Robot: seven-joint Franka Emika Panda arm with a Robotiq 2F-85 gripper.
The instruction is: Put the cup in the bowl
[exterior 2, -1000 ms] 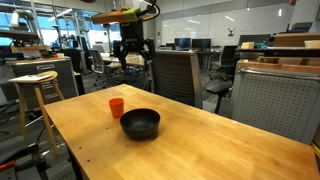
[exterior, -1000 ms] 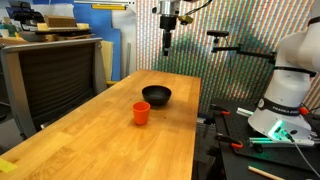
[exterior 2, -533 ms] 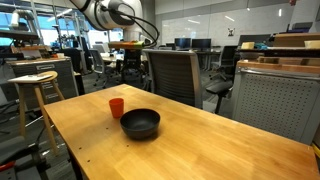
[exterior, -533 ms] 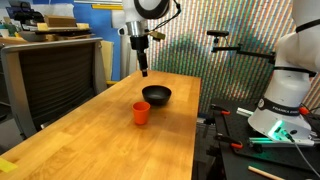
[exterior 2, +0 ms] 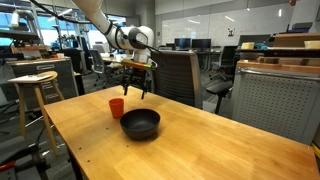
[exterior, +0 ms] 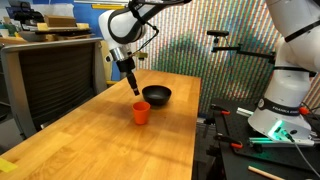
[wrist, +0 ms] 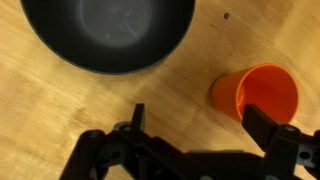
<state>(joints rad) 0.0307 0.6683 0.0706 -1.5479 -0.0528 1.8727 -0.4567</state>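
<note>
The cup's rim by the bowl lies below my gripper and to its right in the wrist view, so I need to move that way and down, fingers astride it.
The small orange cup [exterior: 141, 113] stands upright on the wooden table, in both exterior views [exterior 2: 117, 107]. The shallow black bowl [exterior: 156, 95] sits just beside it [exterior 2: 140, 124], empty. My gripper [exterior: 134, 86] hangs above the table over the cup and bowl, also in the exterior view [exterior 2: 135, 92], fingers pointing down. In the wrist view the gripper [wrist: 200, 120] is open and empty; the cup [wrist: 255, 96] lies at its right finger and the bowl [wrist: 108, 32] at the top left.
The wooden table [exterior: 100, 140] is long with a near edge at the right. A black mesh chair [exterior 2: 178, 75] stands behind the table, a stool [exterior 2: 33, 85] to its side. My own arm's base [exterior: 285, 100] and tools sit beyond the table edge.
The arm has swung in and come down from high behind the table to just above the cup and bowl. Cup and bowl have not moved.
</note>
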